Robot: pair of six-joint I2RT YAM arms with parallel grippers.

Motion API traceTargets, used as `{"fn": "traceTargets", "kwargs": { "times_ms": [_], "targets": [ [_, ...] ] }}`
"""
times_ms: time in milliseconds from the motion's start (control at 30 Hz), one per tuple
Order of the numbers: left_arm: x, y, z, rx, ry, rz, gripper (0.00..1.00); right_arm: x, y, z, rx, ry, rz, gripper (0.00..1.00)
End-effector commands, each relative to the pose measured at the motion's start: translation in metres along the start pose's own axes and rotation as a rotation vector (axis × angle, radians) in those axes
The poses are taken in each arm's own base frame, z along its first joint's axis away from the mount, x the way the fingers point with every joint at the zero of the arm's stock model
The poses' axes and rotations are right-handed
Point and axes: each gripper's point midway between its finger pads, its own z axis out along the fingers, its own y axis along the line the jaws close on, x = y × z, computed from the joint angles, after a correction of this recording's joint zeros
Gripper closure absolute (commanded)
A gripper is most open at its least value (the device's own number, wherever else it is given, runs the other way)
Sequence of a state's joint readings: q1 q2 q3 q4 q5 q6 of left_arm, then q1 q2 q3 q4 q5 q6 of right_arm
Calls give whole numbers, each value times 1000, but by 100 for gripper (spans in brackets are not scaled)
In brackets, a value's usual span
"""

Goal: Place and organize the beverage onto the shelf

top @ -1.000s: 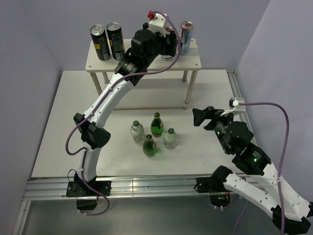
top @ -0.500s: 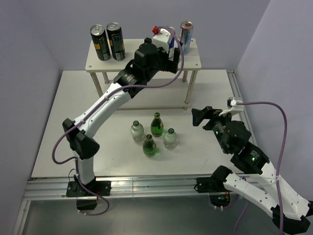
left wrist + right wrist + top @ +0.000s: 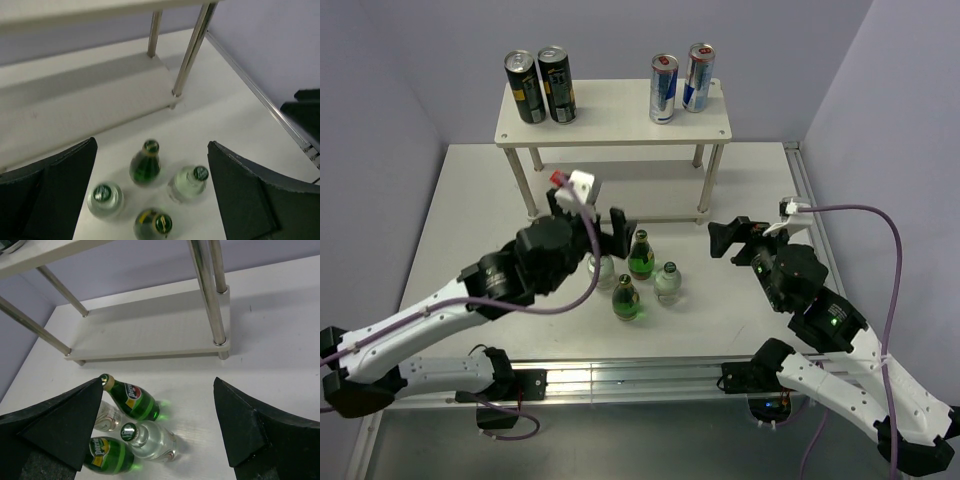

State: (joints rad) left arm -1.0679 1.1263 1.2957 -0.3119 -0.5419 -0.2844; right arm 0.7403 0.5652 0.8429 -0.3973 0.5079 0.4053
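The cap of the half-hidden clear bottle still stands well below the open fingers. My left gripper needs to tilt to point straight down and go lower next, onto the neck of the half-hidden clear bottle (image 3: 104, 195).
The cream-white shelf (image 3: 610, 115) stands at the back of the table. Its top board holds two black cans (image 3: 538, 88) on the left and two silver-blue cans (image 3: 663, 88) on the right. Two green bottles (image 3: 640, 256) and two clear bottles (image 3: 667, 283) stand clustered on the table. My left gripper (image 3: 588, 222) hovers open and empty above the cluster, partly hiding one clear bottle; its wrist view looks down on the caps (image 3: 151, 146). My right gripper (image 3: 732, 237) is open and empty, to the right of the bottles, facing them (image 3: 132, 400).
The shelf's lower board (image 3: 150, 335) is bare, with slim metal legs (image 3: 192, 47) at its corners. A metal rail (image 3: 810, 220) runs along the table's right edge and another along the front (image 3: 620, 375). Purple walls close in the back and sides.
My left gripper has let go of a silver-blue can on the shelf's top board and pulled back down to above the bottles. The right arm has barely moved.
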Motion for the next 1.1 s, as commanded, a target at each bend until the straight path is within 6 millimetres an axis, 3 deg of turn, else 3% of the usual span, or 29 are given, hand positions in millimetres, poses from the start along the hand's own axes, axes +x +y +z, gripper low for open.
{"fn": "traceTargets", "kwargs": {
  "times_ms": [0,33,67,100,167,200,467,767,1067],
  "targets": [
    [73,29,-23,-144,105,-94,1,8,12,2,-43,28,14,2],
    [89,35,-30,-157,137,-96,1,13,12,3,-41,40,7,2],
    [93,38,-38,-170,125,-163,1,15,13,3,-39,43,8,2],
    [117,45,-42,-190,159,-161,1,17,14,3,-37,46,5,2],
    [129,48,-47,-197,162,-227,1,22,14,6,-27,59,-11,2],
    [145,52,-47,-205,182,-222,1,22,14,6,-23,57,-14,2],
    [197,64,-30,-315,232,-169,1,21,12,7,-4,65,-43,2],
    [230,70,-2,-371,223,-164,1,29,15,10,-18,88,-52,2],
    [242,91,30,-407,209,-162,1,35,17,12,-23,102,-57,2]
  ]
}}
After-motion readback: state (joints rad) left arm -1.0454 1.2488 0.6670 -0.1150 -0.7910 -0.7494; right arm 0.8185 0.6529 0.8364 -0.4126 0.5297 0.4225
